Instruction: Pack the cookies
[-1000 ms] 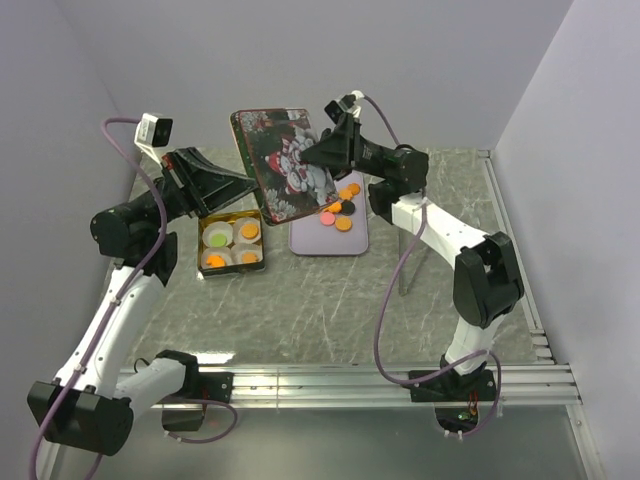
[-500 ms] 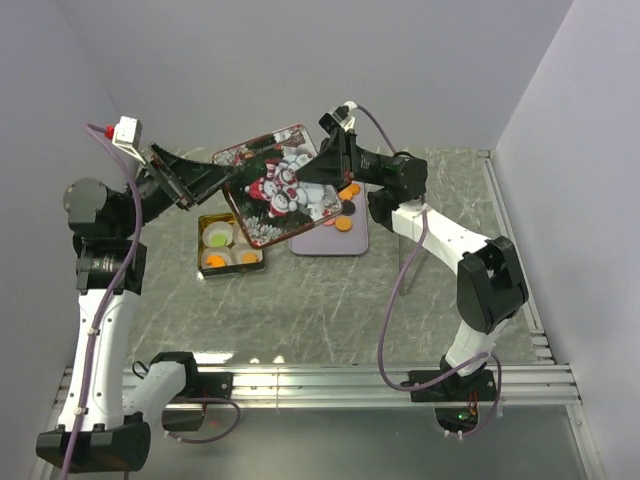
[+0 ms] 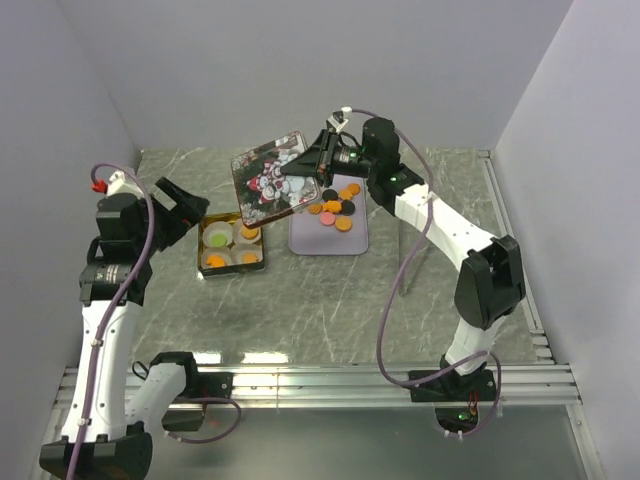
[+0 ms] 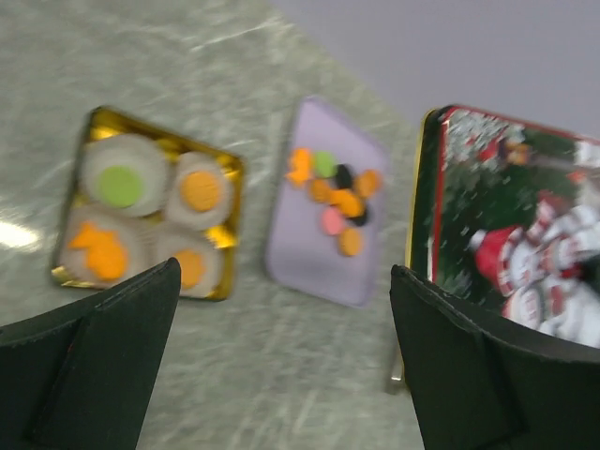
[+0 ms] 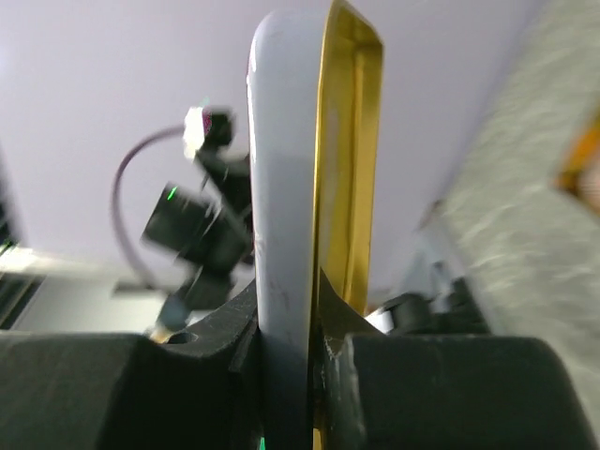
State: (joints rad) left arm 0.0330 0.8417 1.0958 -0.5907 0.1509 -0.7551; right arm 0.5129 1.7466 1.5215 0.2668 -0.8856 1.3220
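The uncovered gold tin [image 3: 232,246] [image 5: 585,164] is below my right gripper and to its left in the top view. I will lower the tin's lid that way and release it.
Loose cookies [image 3: 335,210], orange, black and pink, lie bunched at the far end of a lilac tray [image 3: 330,240]. More cookies [image 4: 336,187] show in the left wrist view. A gold tin [image 3: 232,246] holds white paper cups with orange and green pieces inside. The tin's lid [image 3: 265,180], printed with a Christmas picture, hangs tilted in the air above the tin's far side. My right gripper [image 3: 303,170] is shut on the lid's right edge; in its wrist view the lid [image 5: 286,169] runs edge-on between the jaws. My left gripper [image 3: 192,213] stands open and empty, left of the tin.
The tin [image 4: 150,202] and lilac tray [image 4: 319,253] sit side by side on the grey marbled tabletop [image 3: 320,310]. Walls close in at the back and both sides. A metal rail [image 3: 400,380] runs along the near edge by the arm bases.
My left gripper opened, let go of the lid and drew back to the left. My right gripper shut on the lid's right edge and now carries it alone, lower and farther back.
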